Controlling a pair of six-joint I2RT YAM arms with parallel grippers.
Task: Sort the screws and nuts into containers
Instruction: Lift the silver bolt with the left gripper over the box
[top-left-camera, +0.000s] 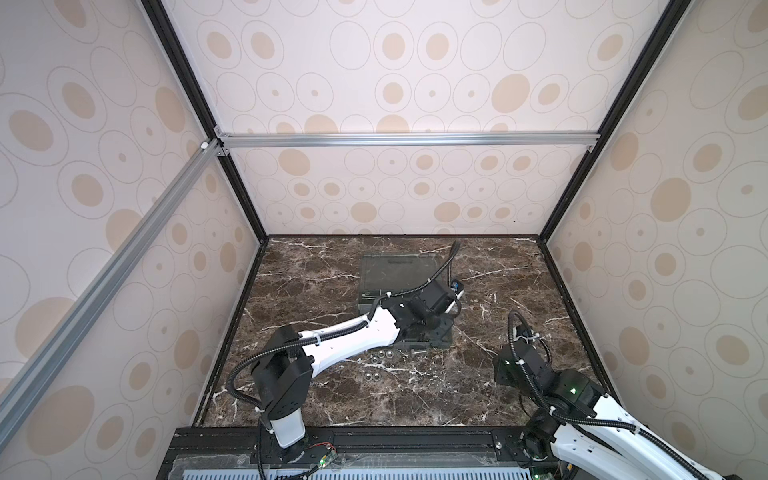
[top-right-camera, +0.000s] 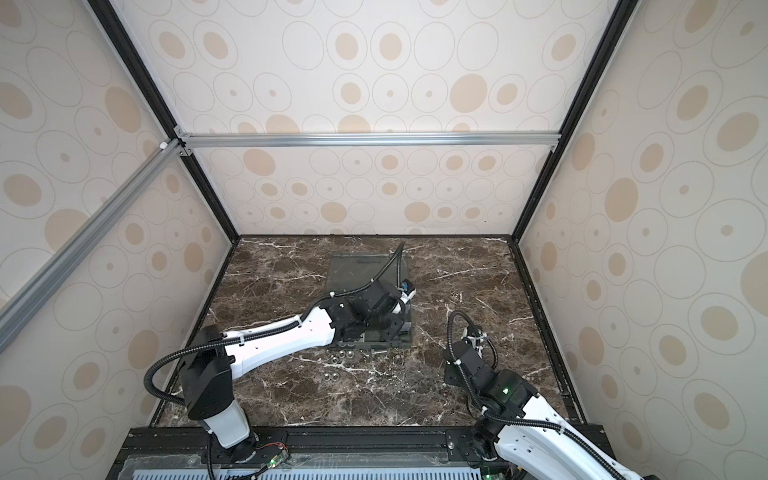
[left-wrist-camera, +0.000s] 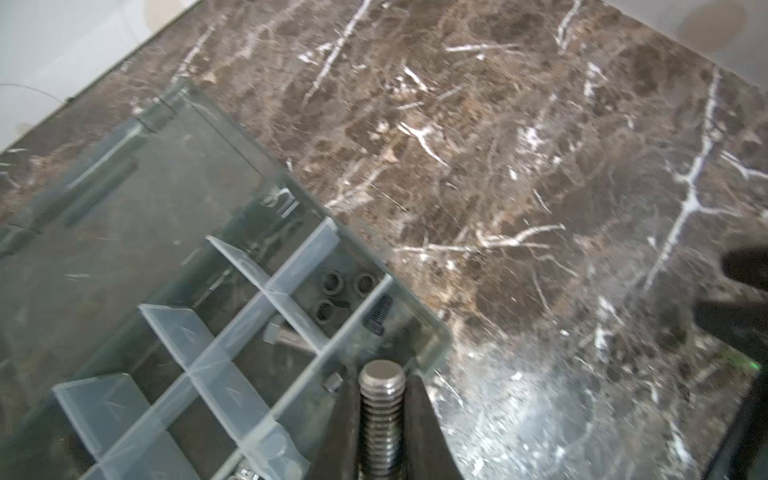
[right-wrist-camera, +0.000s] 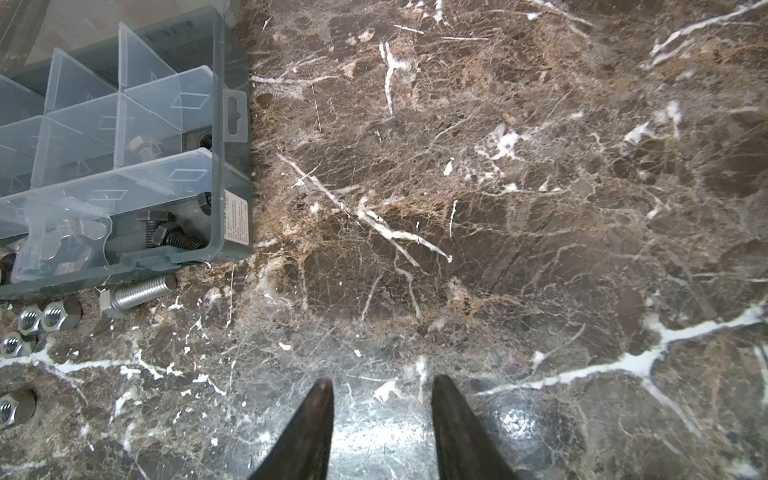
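Note:
The left gripper next needs to carry the silver screw outward and down to the section of the organizer box beside the black nuts and let it go there, since that section already holds another silver screw.
In the left wrist view my left gripper is shut on a silver screw, thread end outward, above the near corner of the organizer box. Its compartments hold black nuts, a black screw and a silver screw. My right gripper stands open over bare table, right of the box. One silver screw lies against the box's front wall, with silver nuts beside it. Black screws fill the front corner compartment. In both top views the left wrist covers the box.
The box's clear lid lies open flat behind it toward the back wall. More silver nuts sit on the marble nearer the front. Patterned walls close in the marble table on three sides; a black rail runs along the front.

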